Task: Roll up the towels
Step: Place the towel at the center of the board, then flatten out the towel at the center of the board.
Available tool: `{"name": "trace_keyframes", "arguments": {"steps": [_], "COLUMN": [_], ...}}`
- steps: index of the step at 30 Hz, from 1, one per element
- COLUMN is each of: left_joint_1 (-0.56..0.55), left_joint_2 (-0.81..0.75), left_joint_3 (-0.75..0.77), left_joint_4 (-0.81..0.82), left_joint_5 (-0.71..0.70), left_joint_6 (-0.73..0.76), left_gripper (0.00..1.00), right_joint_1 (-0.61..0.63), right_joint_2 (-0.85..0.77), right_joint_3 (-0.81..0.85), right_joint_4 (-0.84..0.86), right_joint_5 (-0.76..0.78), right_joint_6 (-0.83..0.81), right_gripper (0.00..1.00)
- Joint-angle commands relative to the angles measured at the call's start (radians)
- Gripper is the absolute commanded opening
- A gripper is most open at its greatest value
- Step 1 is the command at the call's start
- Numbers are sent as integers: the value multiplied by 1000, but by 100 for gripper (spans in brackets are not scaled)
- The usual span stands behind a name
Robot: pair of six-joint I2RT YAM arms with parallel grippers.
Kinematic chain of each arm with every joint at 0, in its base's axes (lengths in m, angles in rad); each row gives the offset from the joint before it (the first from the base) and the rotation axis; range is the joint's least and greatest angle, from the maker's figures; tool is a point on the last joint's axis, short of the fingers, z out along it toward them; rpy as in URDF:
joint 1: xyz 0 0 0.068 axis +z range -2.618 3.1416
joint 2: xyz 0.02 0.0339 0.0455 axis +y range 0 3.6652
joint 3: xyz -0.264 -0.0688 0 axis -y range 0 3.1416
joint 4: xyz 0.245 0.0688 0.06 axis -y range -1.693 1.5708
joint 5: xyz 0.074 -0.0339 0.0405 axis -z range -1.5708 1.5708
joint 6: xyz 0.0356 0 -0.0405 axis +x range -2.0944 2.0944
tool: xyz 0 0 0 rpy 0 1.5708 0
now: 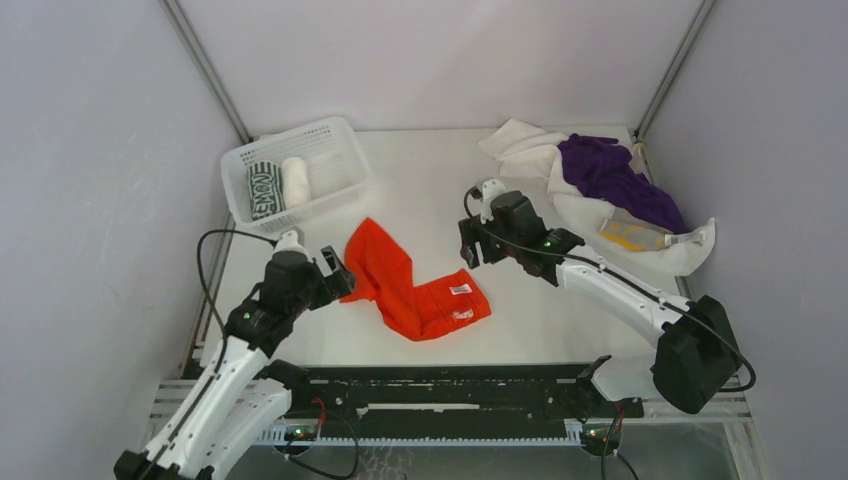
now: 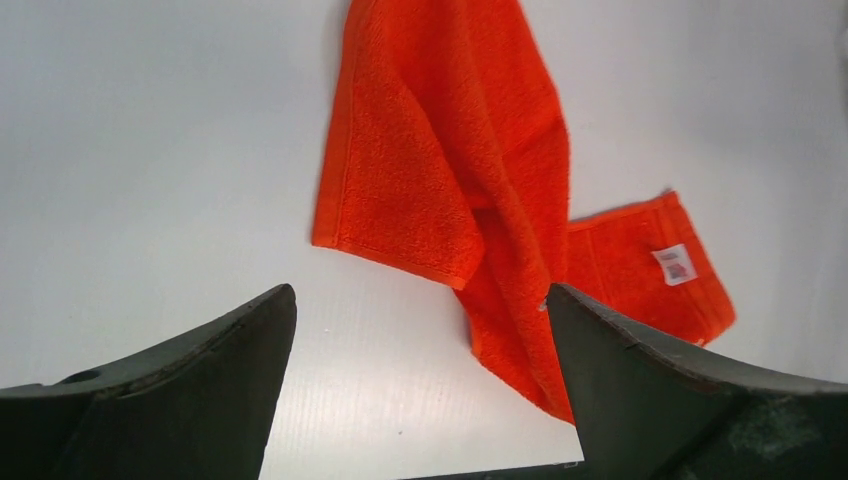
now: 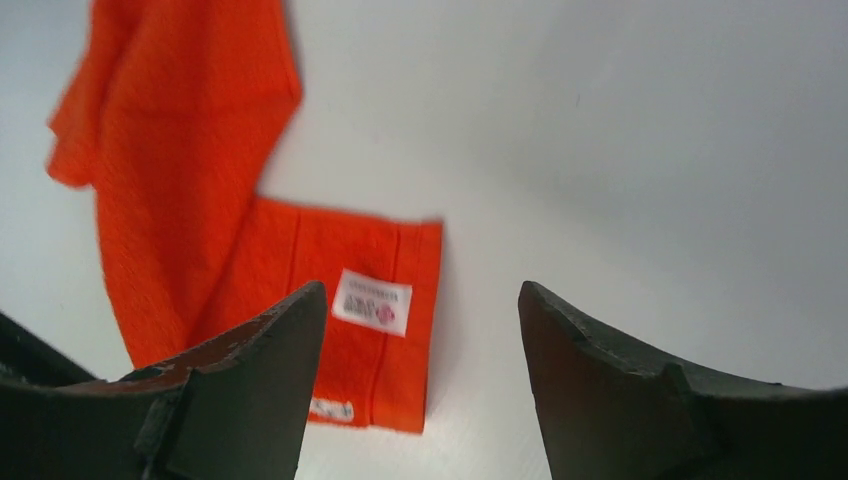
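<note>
My open right gripper comes down onto the corner by the white label point(image 1: 465, 274) point(image 3: 428, 238) next and closes, since this far corner of the towel's labelled end lies flat and uncovered below.
An orange-red towel point(image 1: 412, 282) lies crumpled in an L shape at the table's middle; it also shows in the left wrist view point(image 2: 450, 170) and the right wrist view point(image 3: 190, 190), with a white label. My left gripper point(image 1: 336, 275) is open and empty at the towel's left edge. My right gripper point(image 1: 470, 250) is open and empty just above the towel's right end. A purple towel point(image 1: 612, 175), a white towel point(image 1: 530, 148) and a yellow-and-grey one point(image 1: 632, 234) lie piled at the back right. A rolled dark green-and-white towel point(image 1: 264, 190) and a rolled white towel point(image 1: 296, 181) sit in the basket.
The white mesh basket point(image 1: 330, 135) stands at the back left. A black rail point(image 1: 440, 400) runs along the near edge. Grey walls enclose the table on three sides.
</note>
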Motion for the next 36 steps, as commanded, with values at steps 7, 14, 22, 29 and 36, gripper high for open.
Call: {"name": "trace_keyframes", "arguments": {"steps": [7,14,22,29,36], "left_joint_1": [-4,-4,-4,-4,-4], "left_joint_2": [345,623,869,904,780], "left_joint_3": [187,360,452,347,148], "left_joint_4": [139,130,139,182,221], "left_joint_5": [75,45,113,113,92], "left_joint_6": [105,165,177,135,39], "left_gripper": [96,94,86,85,85], "right_joint_1": [-179,-239,-253,-259,-319], "right_joint_2": [131,305,438,478,355], "right_joint_3": [-136,-124,-107,-97,-138], "right_joint_4": [110,206,253,263,184], "right_joint_5": [-434,-560,-616,-626,-500], "right_joint_6": [150,192,213,217,177], "right_gripper": [64,52,42,23,6]}}
